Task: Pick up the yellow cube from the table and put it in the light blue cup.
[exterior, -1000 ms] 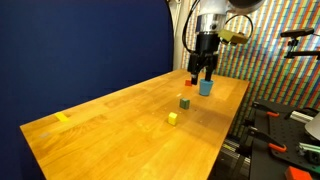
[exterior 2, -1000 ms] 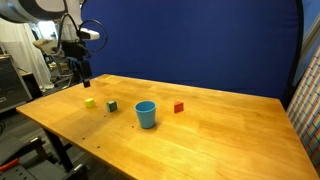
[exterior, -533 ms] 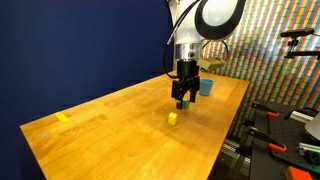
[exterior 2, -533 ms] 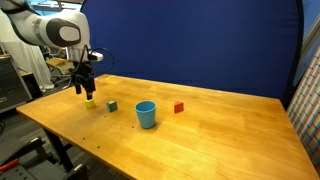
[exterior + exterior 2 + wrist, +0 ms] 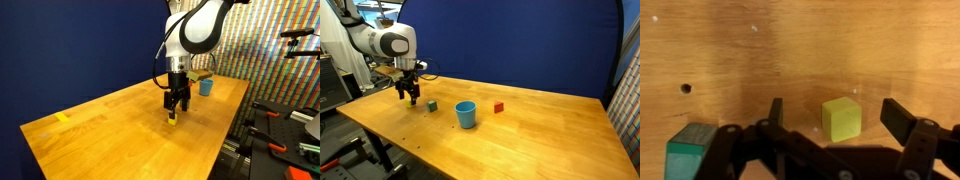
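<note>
The gripper moves down next and then closes, since the yellow cube (image 5: 173, 120) sits below its fingertips.
The yellow cube (image 5: 841, 118) sits on the wooden table (image 5: 730, 50), between my gripper's two open fingers (image 5: 837, 112) in the wrist view, with a gap on each side. In both exterior views the gripper (image 5: 176, 107) (image 5: 411, 97) is low over the cube (image 5: 173, 120), which it partly hides. The light blue cup (image 5: 205, 87) (image 5: 466, 114) stands upright farther along the table, apart from the gripper.
A green cube (image 5: 432, 105) (image 5: 690, 155) lies close beside the gripper, between it and the cup. A red wedge (image 5: 499, 107) lies beyond the cup. A yellow tape strip (image 5: 63, 117) marks the table's far end. The table edge (image 5: 225, 135) is near.
The arm has moved away from the cup, along the table to the yellow cube, and come down so that the open fingers are just above it.
</note>
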Controlling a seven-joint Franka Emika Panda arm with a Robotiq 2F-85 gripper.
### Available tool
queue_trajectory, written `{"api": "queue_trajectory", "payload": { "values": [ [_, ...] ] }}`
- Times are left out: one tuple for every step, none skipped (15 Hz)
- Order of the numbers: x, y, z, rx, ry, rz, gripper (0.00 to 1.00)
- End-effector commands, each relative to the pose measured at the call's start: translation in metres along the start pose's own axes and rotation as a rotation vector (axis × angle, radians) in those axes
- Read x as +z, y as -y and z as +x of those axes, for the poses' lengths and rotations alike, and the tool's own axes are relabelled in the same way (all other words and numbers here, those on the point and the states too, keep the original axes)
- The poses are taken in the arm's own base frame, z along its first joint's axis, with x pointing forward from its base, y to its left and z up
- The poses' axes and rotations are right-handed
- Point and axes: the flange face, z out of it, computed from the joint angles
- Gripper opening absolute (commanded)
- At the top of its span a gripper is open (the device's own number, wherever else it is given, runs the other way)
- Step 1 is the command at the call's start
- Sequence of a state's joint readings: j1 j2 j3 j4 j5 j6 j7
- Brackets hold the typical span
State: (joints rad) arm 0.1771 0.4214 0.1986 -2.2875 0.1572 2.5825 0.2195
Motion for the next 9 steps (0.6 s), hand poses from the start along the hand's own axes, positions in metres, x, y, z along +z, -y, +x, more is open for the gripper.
{"api": "queue_trajectory", "payload": {
  "values": [
    [0.013,0.006,0.018,-0.046,0.017,0.013,1.0],
    [0.017,0.005,0.021,-0.053,0.021,0.007,1.0],
    [0.02,0.005,0.023,-0.057,0.02,-0.004,0.75],
    [0.022,0.006,0.026,-0.06,0.017,-0.006,0.74],
    [0.025,0.006,0.028,-0.064,0.015,-0.017,0.68],
    [0.025,0.006,0.03,-0.069,0.016,-0.016,0.58],
    [0.023,0.005,0.031,-0.068,0.012,-0.023,0.51],
    [0.021,0.003,0.031,-0.067,0.01,-0.028,0.43],
    [0.014,0.0,0.031,-0.056,-0.003,-0.038,0.36]
  ]
}}
